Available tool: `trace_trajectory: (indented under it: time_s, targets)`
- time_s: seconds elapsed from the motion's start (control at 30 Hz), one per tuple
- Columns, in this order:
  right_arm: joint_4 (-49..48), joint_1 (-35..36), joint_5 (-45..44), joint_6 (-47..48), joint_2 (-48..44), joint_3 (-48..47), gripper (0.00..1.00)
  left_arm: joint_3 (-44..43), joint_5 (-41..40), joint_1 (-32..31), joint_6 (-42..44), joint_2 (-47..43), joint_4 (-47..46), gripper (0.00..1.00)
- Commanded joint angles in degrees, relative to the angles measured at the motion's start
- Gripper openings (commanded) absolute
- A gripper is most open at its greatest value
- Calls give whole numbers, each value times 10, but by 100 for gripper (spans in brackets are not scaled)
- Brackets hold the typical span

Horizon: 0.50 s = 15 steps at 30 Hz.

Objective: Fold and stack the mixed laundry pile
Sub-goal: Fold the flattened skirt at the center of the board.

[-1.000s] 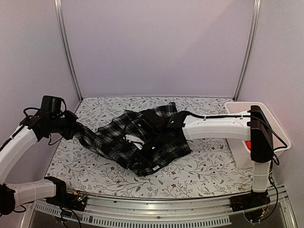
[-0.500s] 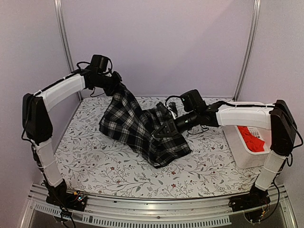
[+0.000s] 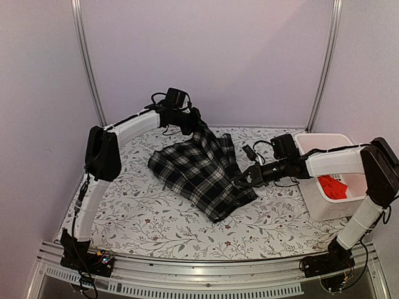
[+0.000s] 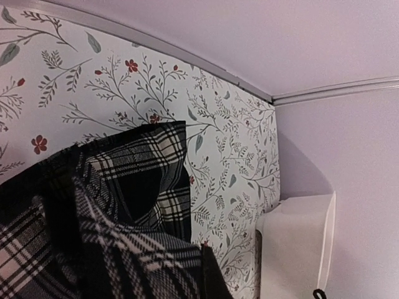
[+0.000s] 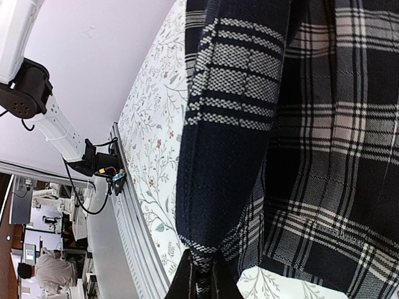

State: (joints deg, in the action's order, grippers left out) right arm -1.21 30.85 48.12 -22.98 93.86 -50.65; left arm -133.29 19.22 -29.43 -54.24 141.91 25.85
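The held plaid hem (image 5: 249,124) is raised above the cloth, so my right gripper should next lower it almost straight down toward the table and open.
The black-and-white plaid garment (image 3: 202,168) lies spread on the floral table cover (image 3: 137,212), stretched between both grippers. My left gripper (image 3: 198,122) is shut on its far top edge, lifted near the back wall; in the left wrist view the plaid cloth (image 4: 118,224) covers the jaws. My right gripper (image 3: 242,179) is shut on the garment's right edge; the right wrist view shows the fingertips (image 5: 201,281) pinching a plaid hem (image 5: 249,124). The red shirt (image 3: 335,185) lies in the white basket (image 3: 312,198) at the right.
The white basket also shows in the left wrist view (image 4: 293,249), close to the garment's right side. The back wall and the frame posts (image 3: 87,68) stand just behind the left gripper. The metal rail (image 3: 206,277) runs along the table's near edge.
My left gripper has carried the plaid's edge up from the left side to the back middle. My right gripper has drawn back rightward toward the basket, and the garment has spread flatter.
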Motion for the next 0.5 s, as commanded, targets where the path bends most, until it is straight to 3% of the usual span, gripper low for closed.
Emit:
trace_trajectory:
  time_s: [0.0, 0.17, 0.27, 0.47]
  targets:
    - [17, -17, 42, -3, -5, 38, 0, -27, -4, 3, -2, 42, -121, 0]
    - [34, -39, -21, 6, 29, 33, 0, -38, 36, -9, -19, 100, -200, 0]
    - [90, -39, -63, 25, 74, -6, 0, -41, 33, -6, -44, 130, -180, 0]
    - [177, -33, -100, 66, 189, -99, 0, 86, -7, -2, -43, 95, -129, 0]
